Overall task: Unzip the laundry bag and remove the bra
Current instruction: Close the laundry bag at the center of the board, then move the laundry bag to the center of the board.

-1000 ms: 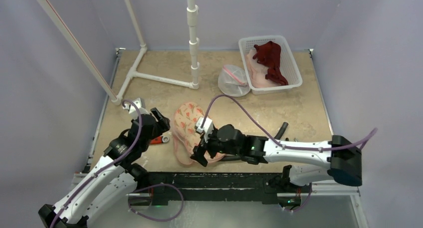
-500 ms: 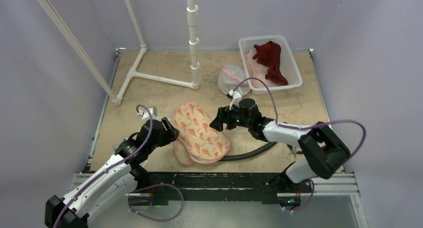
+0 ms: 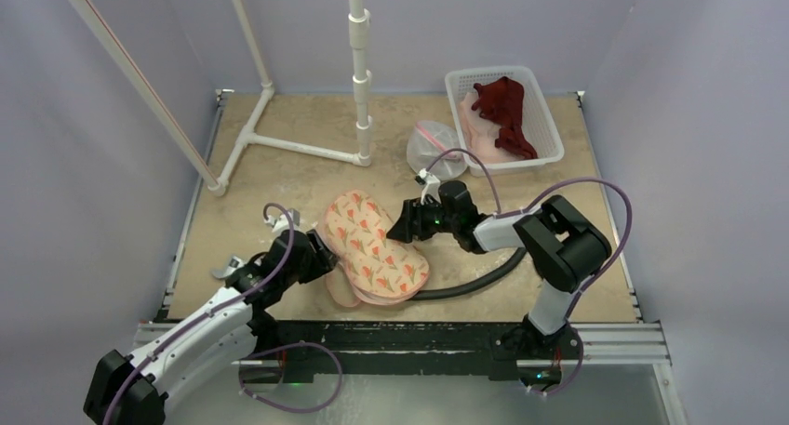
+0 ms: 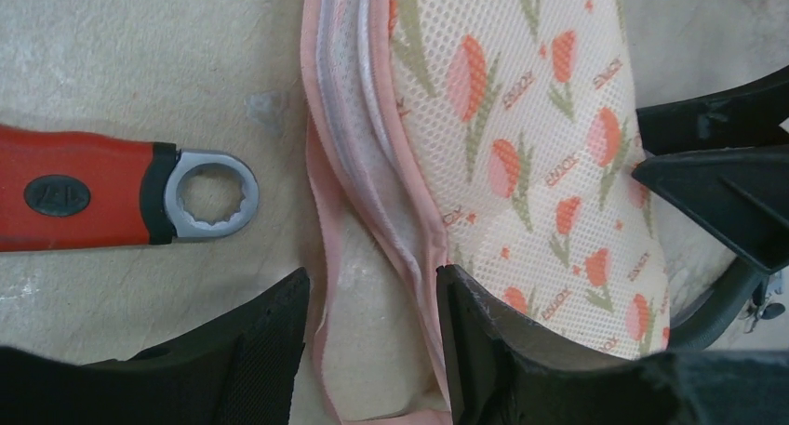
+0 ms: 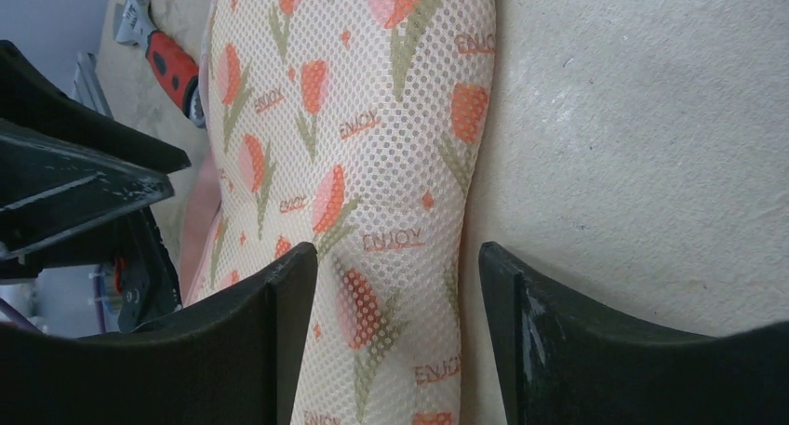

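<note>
Next, the left gripper shifts toward the laundry bag and closes on its edge, since the laundry bag's pink edge (image 4: 423,263) runs nearer the finger beside the mesh.
The laundry bag (image 3: 372,244) is a peach mesh pouch printed with tulips, lying flat mid-table. A pink bra edge and strap (image 4: 367,211) stick out along its left side, and also show at the bag's near end (image 3: 340,290). My left gripper (image 3: 321,255) is open and low over the table. Its jaws (image 4: 372,341) straddle the pink strap and edge, with a gap on the left side only. My right gripper (image 3: 402,225) is open at the bag's right edge. One of its fingers (image 5: 279,332) rests on the mesh (image 5: 372,165) and the other stands over bare table.
A red-handled wrench (image 4: 112,197) lies just left of the bag. A black hose (image 3: 474,281) curves along the near right. At the back stand a white basket (image 3: 549,118) holding garments, a round mesh bag (image 3: 435,151) and a white pipe frame (image 3: 361,72).
My right gripper swung from the bag's near end to its right edge and its jaws narrowed. My left gripper slid in to the bag's left edge, over the pink strap.
</note>
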